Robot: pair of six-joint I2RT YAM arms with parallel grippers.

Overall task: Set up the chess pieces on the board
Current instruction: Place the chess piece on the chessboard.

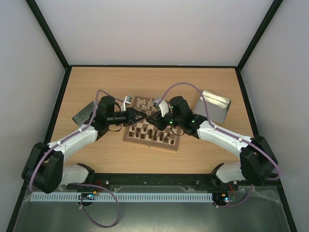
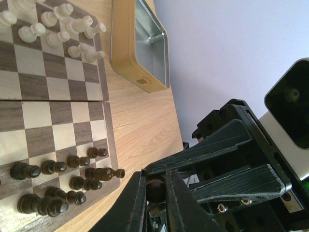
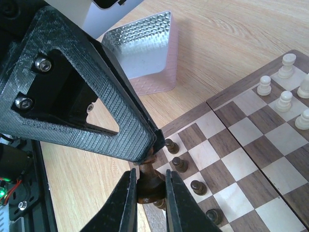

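Note:
My left gripper moves down and to the right in the top view to the board's empty edge square next and releases the dark piece where the pawn row stops short.
The board [image 1: 145,142] lies at mid-table, with dark chess pieces [image 2: 53,166] on its near rows and cream chess pieces [image 2: 58,29] on its far rows. Both grippers meet above the board's middle. My right gripper [image 3: 150,173] is shut on the base of a dark piece [image 3: 150,186]. My left gripper [image 2: 155,176] is shut on the round head [image 2: 156,189] of that same piece. In the top view the left gripper [image 1: 139,116] and right gripper [image 1: 154,119] sit tip to tip, hiding the piece. Dark pawns [image 3: 181,164] stand on the board [image 3: 251,145] just below.
An open metal tin [image 1: 216,106] lies right of the board, tan-sided in the left wrist view [image 2: 128,53]. A diamond-patterned tin lid [image 1: 83,113] lies left of the board and shows in the right wrist view [image 3: 145,53]. My left wrist camera [image 1: 128,100] sits by the board's far left corner.

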